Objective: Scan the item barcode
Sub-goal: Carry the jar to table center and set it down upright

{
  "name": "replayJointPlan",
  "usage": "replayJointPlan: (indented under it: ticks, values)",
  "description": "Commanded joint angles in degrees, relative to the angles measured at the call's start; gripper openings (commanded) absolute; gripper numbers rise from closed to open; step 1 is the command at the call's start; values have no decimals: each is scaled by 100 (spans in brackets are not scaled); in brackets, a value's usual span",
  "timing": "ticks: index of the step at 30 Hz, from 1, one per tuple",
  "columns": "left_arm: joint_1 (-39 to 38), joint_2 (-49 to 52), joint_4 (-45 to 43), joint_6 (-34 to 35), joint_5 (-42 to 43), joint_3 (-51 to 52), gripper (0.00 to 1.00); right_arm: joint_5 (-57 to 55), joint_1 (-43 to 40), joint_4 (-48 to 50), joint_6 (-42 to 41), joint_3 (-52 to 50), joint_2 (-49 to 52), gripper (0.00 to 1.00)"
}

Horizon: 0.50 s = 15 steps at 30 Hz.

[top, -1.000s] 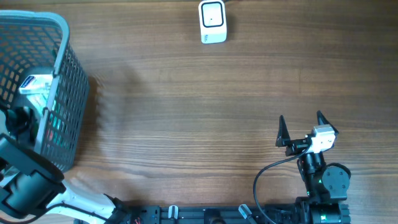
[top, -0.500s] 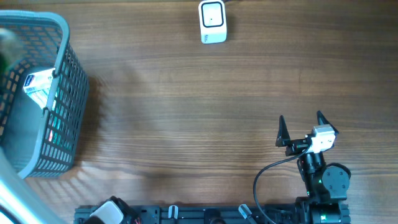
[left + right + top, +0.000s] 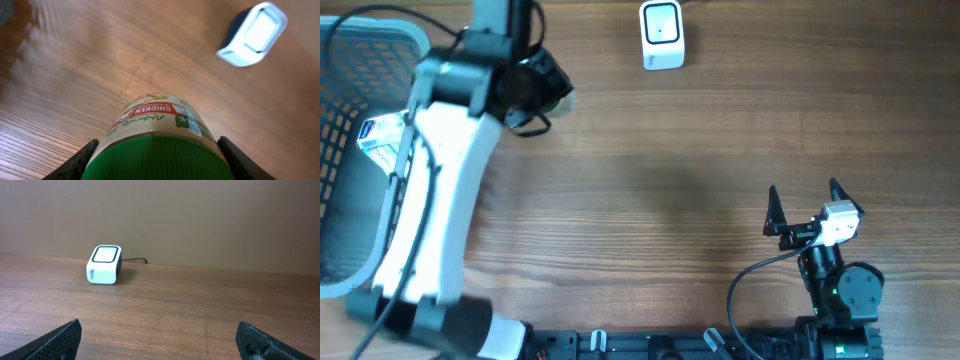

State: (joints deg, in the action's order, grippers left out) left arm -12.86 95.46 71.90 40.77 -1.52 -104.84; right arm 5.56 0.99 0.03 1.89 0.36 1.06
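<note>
The jar comes down onto the open wood next, as my left gripper draws it back and away from the basket.
A jar (image 3: pixel 157 120) with a green ribbed lid and a label reading "chicken" fills the bottom of the left wrist view. My left gripper (image 3: pixel 157 161) is shut on it, one black finger (image 3: pixel 75 162) on each side of the lid. Overhead, the left arm (image 3: pixel 440 180) reaches up to the far left-centre, and its wrist hides most of the jar. The white barcode scanner (image 3: pixel 662 35) stands at the table's far edge, ahead and to the right of the jar (image 3: pixel 252 34). My right gripper (image 3: pixel 803 205) rests open and empty at the near right, facing the scanner (image 3: pixel 104 265).
A grey mesh basket (image 3: pixel 380 25) stands at the far left, partly under the left arm, with a small white and blue box (image 3: pixel 380 135) inside. Bare wooden tabletop (image 3: pixel 660 190) lies between the arms.
My left arm has come up out of the basket and swung right toward the scanner, carrying the jar. The right arm has not moved.
</note>
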Motion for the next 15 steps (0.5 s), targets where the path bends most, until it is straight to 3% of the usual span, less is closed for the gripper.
replayJointPlan:
  ticks: [1,7,15]
  values:
    - [-131,680,-9,17,-258,48,50,87,28,33,107,-7,-13,100]
    - [-240,1370,-227,17,-260,584,49,87,28,33,107,-7,-13,100]
    - [-273,1375,-1609,42,-46,2363,52,87,28,33,107,-7,-13,100]
